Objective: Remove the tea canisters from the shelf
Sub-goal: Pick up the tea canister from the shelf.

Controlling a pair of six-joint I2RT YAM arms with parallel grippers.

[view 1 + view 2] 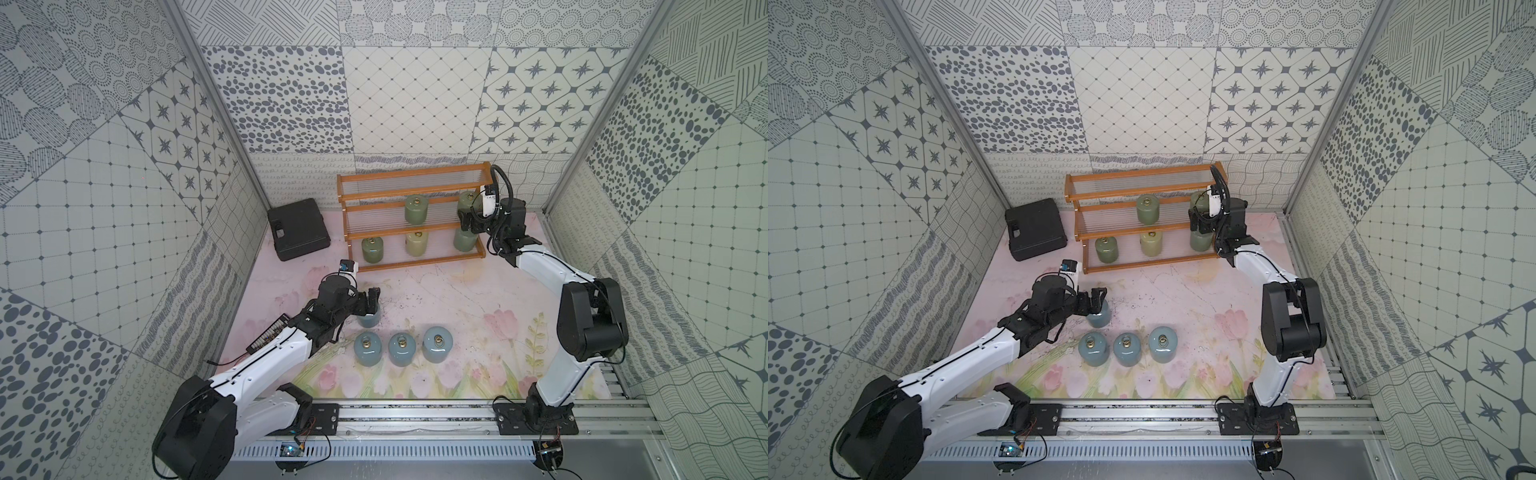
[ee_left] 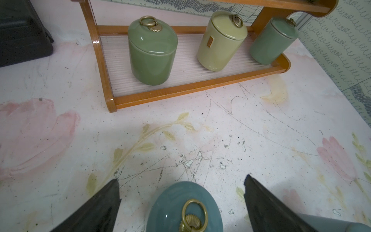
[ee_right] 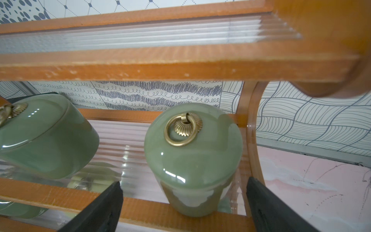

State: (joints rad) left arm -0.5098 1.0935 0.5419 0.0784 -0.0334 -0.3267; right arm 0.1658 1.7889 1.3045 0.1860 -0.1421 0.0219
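The right gripper should next slide outward under the top level's edge and close on the middle level's end green canister's body [image 1: 468, 201] [image 3: 195, 174], because its open fingers are lined up with the canister but still short of it.
The wooden shelf [image 1: 419, 262] holds several tea canisters: two green ones on the middle tier and a green [image 1: 372, 249], a pale yellow [image 1: 416, 243] and a sage one [image 1: 464, 240] on the bottom tier. My right gripper [image 3: 184, 185] is open at the shelf's right end. Its fingers stand just short of the middle tier's right green canister [image 3: 192, 160], lined up with it without touching it. Three blue-grey canisters [image 1: 402, 349] stand in a row on the table. My left gripper [image 2: 181, 183] hangs open over a fourth blue-grey one [image 2: 180, 209], which stands on the table clear of both fingers.
A flat black case [image 1: 297, 228] lies left of the shelf by the back wall. Patterned walls close in the sides and back. The arms' mounting rail [image 1: 415, 415] runs along the front edge of the floral table.
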